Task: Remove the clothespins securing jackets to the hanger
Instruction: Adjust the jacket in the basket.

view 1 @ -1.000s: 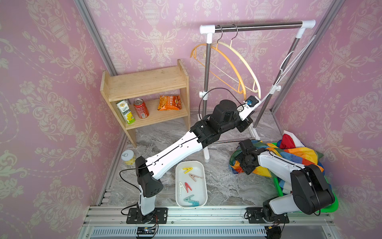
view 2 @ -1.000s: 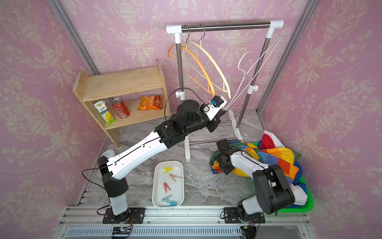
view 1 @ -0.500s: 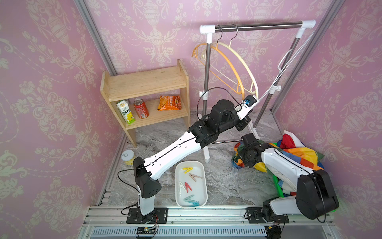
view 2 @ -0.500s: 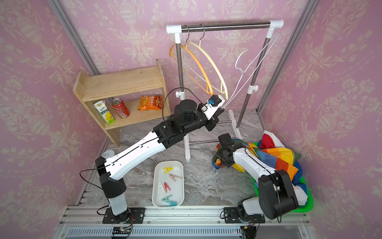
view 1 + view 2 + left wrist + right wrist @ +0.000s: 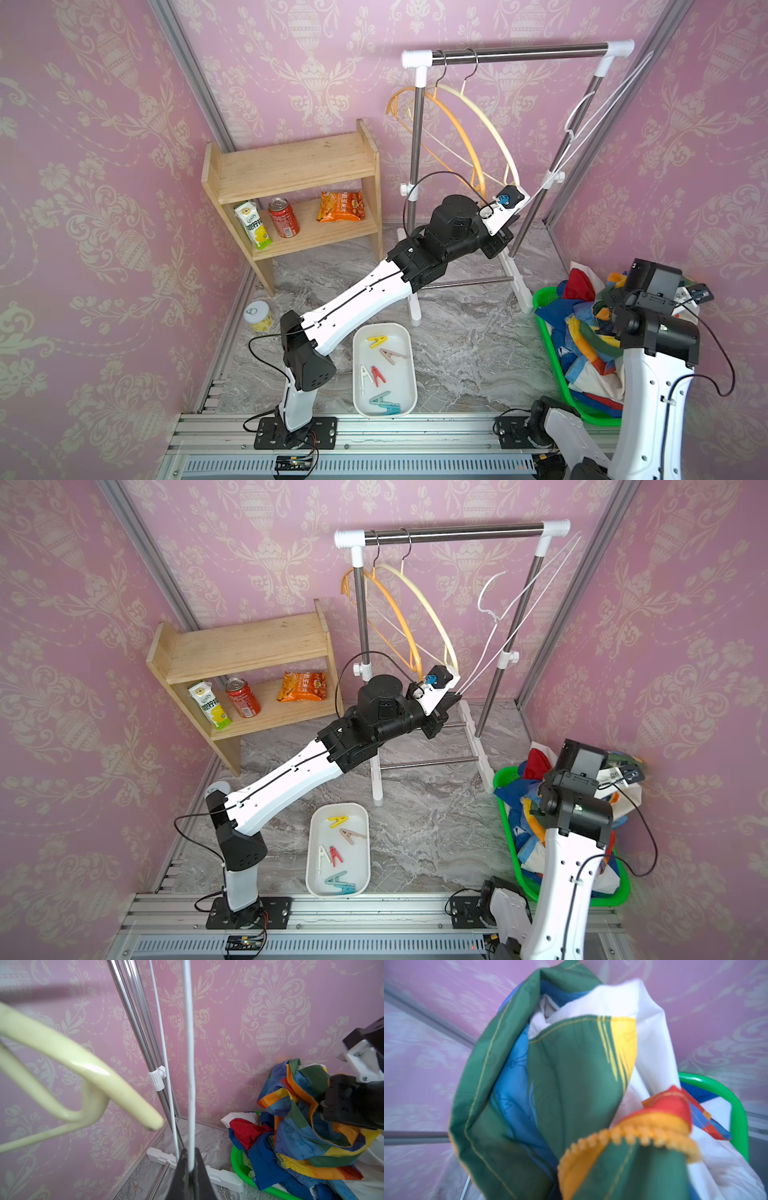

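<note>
The right gripper lowers the rainbow patchwork jacket onto the heap in the green basket next and releases it, since the basket lies below the gripper.
Several clothespins, yellow (image 5: 377, 340), beige (image 5: 390, 355), white (image 5: 365, 376), red (image 5: 377, 375) and teal (image 5: 384, 401), lie in a white tray (image 5: 405, 332). My left gripper (image 5: 190, 1164) is shut on a bare white wire hanger (image 5: 189, 1064), held up beside the rack (image 5: 455, 695). The jackets (image 5: 582, 332) are heaped in a green basket (image 5: 544, 297) at the right. My right gripper (image 5: 327, 1103) is shut on the rainbow patchwork jacket (image 5: 571, 1076) above that basket. Fabric hides its fingertips in the right wrist view.
A metal clothes rack (image 5: 519, 52) stands at the back with an orange hanger (image 5: 461, 137) and a cream hanger (image 5: 494, 133) on its rail. A wooden shelf (image 5: 291, 166) with a carton, a can and a snack bag stands at the left. A small jar (image 5: 257, 316) sits on the floor.
My right gripper has shut on the rainbow jacket and carried it from the left edge of the green basket to above the basket. The left arm still holds the white hanger, shifted slightly.
</note>
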`<control>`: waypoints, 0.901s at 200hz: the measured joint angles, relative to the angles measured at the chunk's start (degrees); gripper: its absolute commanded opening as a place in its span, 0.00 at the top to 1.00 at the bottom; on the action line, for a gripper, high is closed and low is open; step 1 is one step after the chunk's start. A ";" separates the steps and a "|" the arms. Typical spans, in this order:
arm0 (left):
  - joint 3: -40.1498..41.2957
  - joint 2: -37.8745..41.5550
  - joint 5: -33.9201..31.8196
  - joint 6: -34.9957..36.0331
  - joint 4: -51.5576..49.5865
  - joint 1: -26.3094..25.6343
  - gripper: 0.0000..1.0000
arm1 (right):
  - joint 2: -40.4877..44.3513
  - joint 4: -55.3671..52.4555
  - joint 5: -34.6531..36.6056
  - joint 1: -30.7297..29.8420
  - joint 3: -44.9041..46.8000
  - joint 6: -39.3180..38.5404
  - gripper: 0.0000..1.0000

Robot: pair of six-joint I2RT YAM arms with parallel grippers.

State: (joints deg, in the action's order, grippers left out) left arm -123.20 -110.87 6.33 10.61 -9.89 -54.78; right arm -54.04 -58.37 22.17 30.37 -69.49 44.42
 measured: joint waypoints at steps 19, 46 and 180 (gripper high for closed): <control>0.02 -0.15 0.68 -0.04 0.00 0.17 1.00 | -3.21 1.62 -7.76 9.05 7.17 -2.78 1.00; 0.24 -0.15 0.96 -0.63 0.66 0.74 1.00 | -4.09 6.51 -17.79 11.78 17.09 -4.02 1.00; 1.95 0.46 3.87 -1.70 0.57 2.12 1.00 | -18.86 28.48 -32.37 11.47 26.69 -1.20 0.62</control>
State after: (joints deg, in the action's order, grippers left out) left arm -121.25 -110.41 10.20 8.91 -9.32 -52.66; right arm -72.90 -29.89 -10.20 41.85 -42.81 43.22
